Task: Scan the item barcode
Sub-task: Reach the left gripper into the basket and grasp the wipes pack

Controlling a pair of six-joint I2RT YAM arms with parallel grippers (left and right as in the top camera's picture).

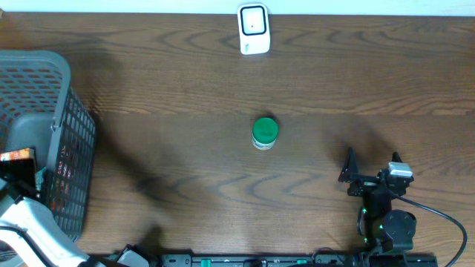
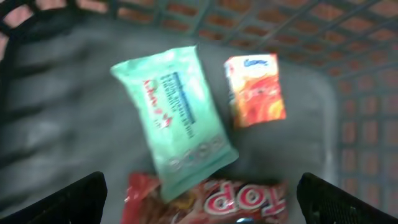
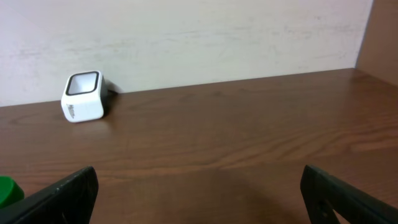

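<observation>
The left gripper needs to go down with its open fingers around the half of the mint-green wipes pack (image 2: 177,118) by the red snack bag, the part of the pack closest to them, since that pack is below.
My left gripper (image 2: 201,190) hangs open inside the grey basket (image 2: 56,93), its fingers apart over the items there. Below it lie a mint-green wipes pack (image 2: 177,118), an orange carton (image 2: 255,89) and a red snack bag (image 2: 224,200) partly under the pack. The image is blurred and nothing sits between the fingers. The white scanner (image 1: 254,28) stands at the table's far edge, also visible in the right wrist view as the scanner (image 3: 83,98). My right gripper (image 1: 371,167) rests open near the front right, with bare table between its fingers (image 3: 68,193).
A green-lidded jar (image 1: 265,133) stands mid-table, and the jar (image 3: 7,191) shows at the left edge of the right wrist view. The basket (image 1: 44,74) occupies the left side. A cable (image 1: 438,215) trails from the right arm.
</observation>
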